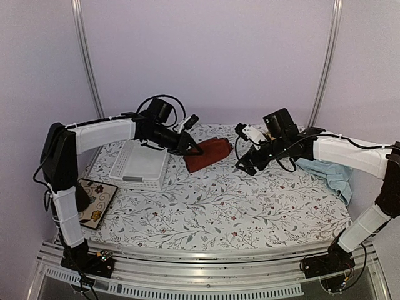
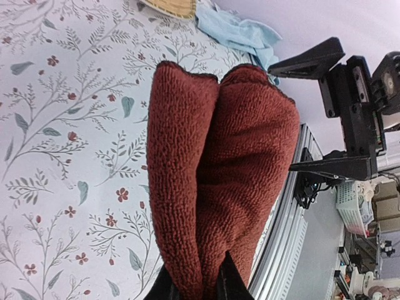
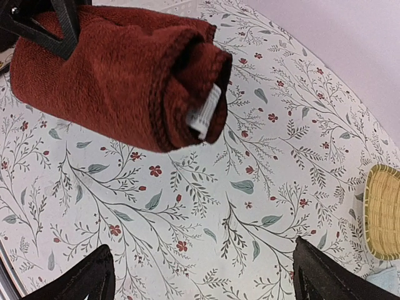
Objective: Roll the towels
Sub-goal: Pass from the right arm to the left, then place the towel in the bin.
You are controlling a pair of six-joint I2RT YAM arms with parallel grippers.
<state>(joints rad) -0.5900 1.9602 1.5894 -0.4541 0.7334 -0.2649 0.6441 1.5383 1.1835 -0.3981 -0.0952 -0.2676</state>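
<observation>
My left gripper needs to move the roll to the left in the top view, then lower it and let it go, because the empty inside of the white basket is that way.
The rust-red towel (image 1: 211,154) is a thick roll hanging just above the floral tablecloth at the back middle. My left gripper (image 1: 190,149) is shut on its left end, and in the left wrist view the fingers (image 2: 232,284) pinch the terry (image 2: 219,162) between them. My right gripper (image 1: 241,149) stands open just right of the roll, apart from it. The right wrist view shows the roll's end with a white label (image 3: 205,112), and the fingertips (image 3: 87,278) are spread wide over bare cloth. The light blue towel (image 1: 332,175) lies crumpled at the far right.
A white slotted basket (image 1: 140,164) sits at the back left, under my left arm. A patterned tile (image 1: 95,201) lies at the left front. A yellow woven basket (image 3: 382,209) rests near the blue towel (image 2: 237,31). The table's metal rail (image 1: 200,265) runs along the front.
</observation>
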